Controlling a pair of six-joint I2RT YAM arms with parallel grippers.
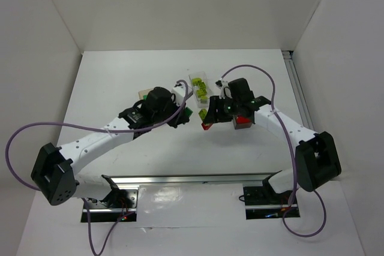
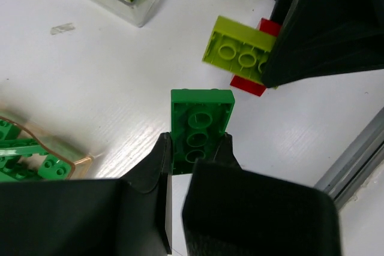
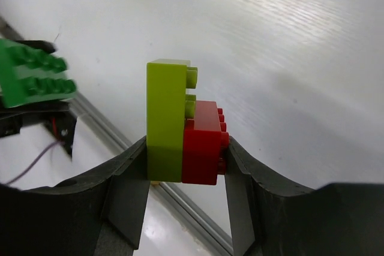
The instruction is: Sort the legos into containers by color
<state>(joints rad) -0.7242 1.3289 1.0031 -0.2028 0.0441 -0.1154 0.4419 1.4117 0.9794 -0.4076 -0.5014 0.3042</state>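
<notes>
My left gripper will next swing to the left in the top view and go down over the peach tray to let go of the dark green brick, because green bricks are there.
My left gripper [image 2: 197, 148] is shut on a dark green brick [image 2: 201, 124], held above the table; it also shows in the top view [image 1: 188, 114]. My right gripper [image 3: 186, 154] is shut on a lime brick [image 3: 165, 118] stuck to a red brick [image 3: 204, 142], close to the right of the green one [image 3: 33, 82]. The clear tray [image 1: 201, 85] holds lime bricks. The peach tray [image 2: 72, 161] holds green bricks [image 2: 48, 166] and is mostly hidden under my left arm in the top view. The reddish tray [image 1: 242, 123] lies partly hidden under my right wrist.
The two grippers are very near each other at the table's middle [image 1: 198, 118]. A metal rail [image 1: 192, 179] runs along the near edge. White walls enclose the table at the back and sides.
</notes>
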